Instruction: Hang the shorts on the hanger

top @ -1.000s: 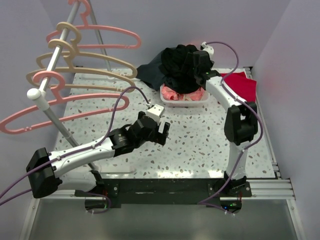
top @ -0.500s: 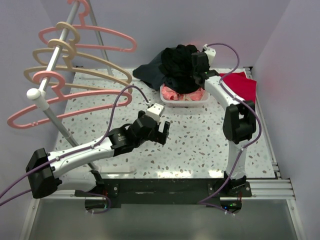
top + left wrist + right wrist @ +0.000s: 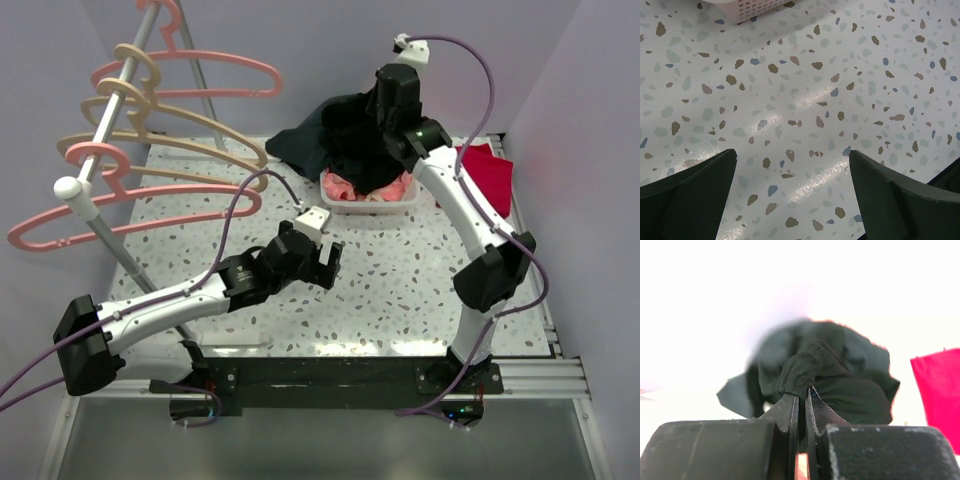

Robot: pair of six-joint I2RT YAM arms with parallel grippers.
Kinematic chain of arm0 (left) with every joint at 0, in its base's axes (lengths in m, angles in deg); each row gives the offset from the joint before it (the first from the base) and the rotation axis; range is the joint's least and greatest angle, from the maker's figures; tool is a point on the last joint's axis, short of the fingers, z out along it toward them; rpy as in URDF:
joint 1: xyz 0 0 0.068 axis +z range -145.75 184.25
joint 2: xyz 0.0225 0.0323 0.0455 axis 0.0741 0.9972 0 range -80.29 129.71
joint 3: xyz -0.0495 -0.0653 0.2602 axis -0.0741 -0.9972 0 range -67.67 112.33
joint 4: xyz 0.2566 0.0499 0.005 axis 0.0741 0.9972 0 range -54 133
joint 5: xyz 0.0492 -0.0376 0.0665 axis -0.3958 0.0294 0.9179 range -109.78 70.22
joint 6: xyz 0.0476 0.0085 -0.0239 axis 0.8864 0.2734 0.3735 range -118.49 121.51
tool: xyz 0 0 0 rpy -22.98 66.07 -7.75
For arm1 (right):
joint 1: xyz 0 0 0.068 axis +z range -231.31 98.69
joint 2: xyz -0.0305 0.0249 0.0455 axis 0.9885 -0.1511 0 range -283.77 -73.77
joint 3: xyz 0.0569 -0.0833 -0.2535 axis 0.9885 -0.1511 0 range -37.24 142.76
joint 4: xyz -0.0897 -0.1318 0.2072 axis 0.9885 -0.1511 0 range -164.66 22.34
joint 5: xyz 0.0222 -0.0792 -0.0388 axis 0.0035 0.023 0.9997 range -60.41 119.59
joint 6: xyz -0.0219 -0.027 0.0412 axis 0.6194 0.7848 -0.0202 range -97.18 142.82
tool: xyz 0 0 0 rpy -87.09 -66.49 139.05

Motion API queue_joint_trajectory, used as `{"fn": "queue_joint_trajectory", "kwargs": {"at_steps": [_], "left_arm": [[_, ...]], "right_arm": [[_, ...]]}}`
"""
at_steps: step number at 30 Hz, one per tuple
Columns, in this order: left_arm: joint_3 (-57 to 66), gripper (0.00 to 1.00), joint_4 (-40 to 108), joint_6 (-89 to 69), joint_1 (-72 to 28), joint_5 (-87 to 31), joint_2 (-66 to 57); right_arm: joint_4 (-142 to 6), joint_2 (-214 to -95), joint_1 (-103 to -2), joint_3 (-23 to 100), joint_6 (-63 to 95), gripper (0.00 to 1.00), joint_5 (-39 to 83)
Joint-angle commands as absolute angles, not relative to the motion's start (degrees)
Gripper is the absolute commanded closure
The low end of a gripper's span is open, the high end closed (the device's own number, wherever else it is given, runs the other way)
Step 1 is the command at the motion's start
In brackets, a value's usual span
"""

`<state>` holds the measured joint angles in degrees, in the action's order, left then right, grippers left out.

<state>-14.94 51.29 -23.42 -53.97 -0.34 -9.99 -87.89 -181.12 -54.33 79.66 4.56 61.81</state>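
The right gripper holds the bunched black shorts by one fold. My left gripper should go up and outward toward the basket, tilting up onto them.
The black shorts hang bunched above the white basket at the table's back, lifted by a pinched fold. My right gripper is raised over the basket and shut on that fold; in the right wrist view the right gripper clamps the knit-looking edge of the shorts. Pink hangers hang on the slanted rail at the left, mixed with beige ones. My left gripper hovers low over the table's middle, open and holding nothing, and in its wrist view the left gripper frames only bare terrazzo.
A dark grey-green garment lies behind the basket on its left. A folded red cloth lies at the back right. Pink fabric stays in the basket. The rail's white post leans over the table's left side.
My right gripper went from open to shut on the shorts and rose, pulling them up out of the basket. The left arm stayed put.
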Motion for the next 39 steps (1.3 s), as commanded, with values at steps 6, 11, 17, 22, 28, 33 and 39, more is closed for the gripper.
{"fn": "queue_joint_trajectory", "kwargs": {"at_steps": [6, 11, 17, 22, 28, 33, 39], "left_arm": [[-11.2, 0.0, 49.0, -23.5, -54.1, -1.3, -9.9], [-10.5, 0.0, 49.0, -23.0, -54.0, -1.8, -10.0], [-9.0, 0.0, 49.8, -22.1, -53.9, -1.1, -10.6], [-7.5, 0.0, 51.2, -23.0, -53.9, -0.4, -11.0], [-7.6, 0.01, 47.8, -23.6, -53.9, -2.5, -13.8], [-5.5, 0.1, 40.6, -26.9, -53.9, -4.4, -16.3], [-3.4, 0.25, 30.9, -33.3, -53.9, -10.9, -16.0]], "right_arm": [[-83.8, -171.3, -51.7, 87.3, 11.4, 1.0, 60.8], [-86.2, -168.6, -51.3, 92.1, 11.4, 1.0, 55.7], [-87.9, -164.0, -51.3, 92.6, 10.3, 1.0, 50.8], [-91.4, -158.8, -51.2, 90.0, 7.6, 1.0, 45.5], [-94.6, -152.5, -51.2, 84.2, 4.8, 1.0, 41.9], [-96.4, -149.4, -51.2, 80.3, 4.5, 1.0, 42.5], [-97.6, -148.5, -51.2, 79.7, 4.5, 1.0, 42.9]]}}
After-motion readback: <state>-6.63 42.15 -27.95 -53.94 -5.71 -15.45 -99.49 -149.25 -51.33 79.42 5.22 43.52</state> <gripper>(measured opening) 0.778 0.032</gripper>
